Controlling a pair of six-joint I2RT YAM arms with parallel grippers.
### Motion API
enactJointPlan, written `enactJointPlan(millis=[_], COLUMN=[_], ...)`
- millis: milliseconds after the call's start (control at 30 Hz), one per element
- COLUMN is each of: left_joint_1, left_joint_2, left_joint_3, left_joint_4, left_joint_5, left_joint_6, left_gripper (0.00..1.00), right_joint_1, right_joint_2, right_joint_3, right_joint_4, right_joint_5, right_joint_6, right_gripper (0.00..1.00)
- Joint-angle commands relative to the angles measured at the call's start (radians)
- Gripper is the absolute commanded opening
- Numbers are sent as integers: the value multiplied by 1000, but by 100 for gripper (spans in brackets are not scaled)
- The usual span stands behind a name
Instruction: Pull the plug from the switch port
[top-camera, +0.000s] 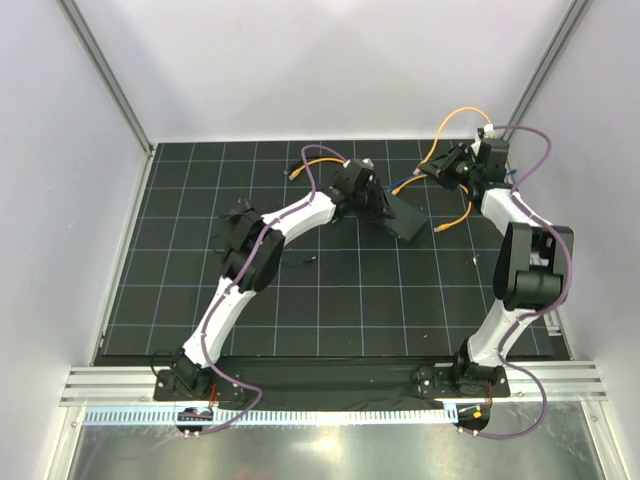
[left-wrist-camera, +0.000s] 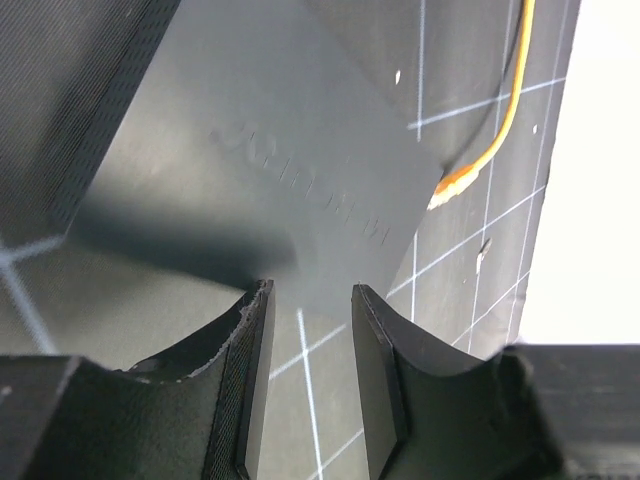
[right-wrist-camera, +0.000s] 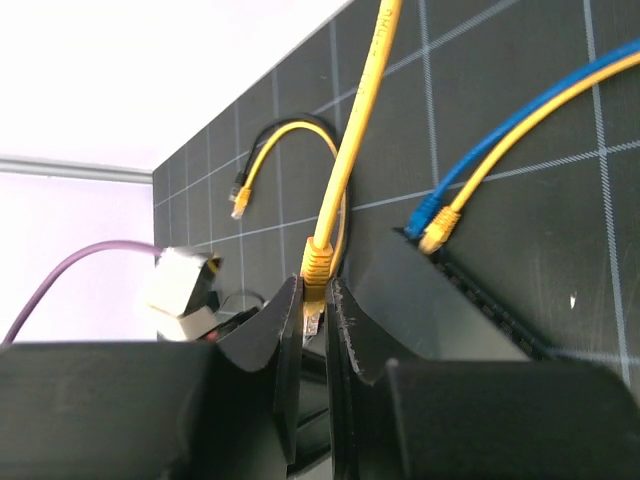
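Observation:
My right gripper goes left in the top view and down, beside the far cable end (top-camera: 296, 174), next to release the plug, since it is clear of the switch box (top-camera: 407, 217).
The flat matte-black switch box (top-camera: 407, 217) lies on the gridded mat at centre right. Its row of ports (right-wrist-camera: 497, 312) runs along one edge, where a blue plug (right-wrist-camera: 421, 212) and a yellow one (right-wrist-camera: 438, 230) are still seated. My right gripper (right-wrist-camera: 316, 285) is shut on another yellow plug (right-wrist-camera: 319, 262); its clear tip shows between the jaws, away from the box, and its cable (top-camera: 452, 115) arches up behind. My left gripper (left-wrist-camera: 310, 295) stands open, nothing between its fingers, the box top (left-wrist-camera: 290, 130) just beyond their tips.
A loose yellow cable end (top-camera: 445, 228) lies right of the box, and another cable end (top-camera: 298, 172) lies at the back left. A small black lump with thin wire (top-camera: 238, 212) sits left of the left arm. White walls enclose the mat.

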Motion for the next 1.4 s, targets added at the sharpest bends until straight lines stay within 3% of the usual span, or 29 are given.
enactJointPlan(millis=[0,167,367,567,767,900,1133,1233,1367], left_joint_1=[-7,-24,-24,50,128,166,174,175,175], left_joint_2=[-110,-230,-444,-676,-952,-1131,-1368,-1422,-1474], left_joint_3=[-32,-85,-258,-512,-759,-839,-934,-957,-971], left_joint_4=[-43,-42,-43,-26,-28,-83,-178,-203,-244], left_joint_5=[-12,-21,-70,-75,-103,-144,-327,-388,-414], left_joint_6=[37,63,125,152,160,169,174,191,211], left_gripper=[41,42,41,45,49,52,55,59,60], right_joint_1=[-3,-3,20,184,371,456,578,623,655], right_joint_2=[-140,-249,-362,-416,-361,-275,-150,-110,-53], right_joint_3=[50,62,88,133,174,191,262,320,391], right_joint_4=[-122,-258,-349,-439,-378,-309,-314,-341,-413], right_joint_5=[33,48,-8,56,82,136,243,243,365], right_joint_6=[-102,-156,-150,-191,-47,103,212,194,198], right_gripper=[1,1,1,1,1,1,1,1,1])
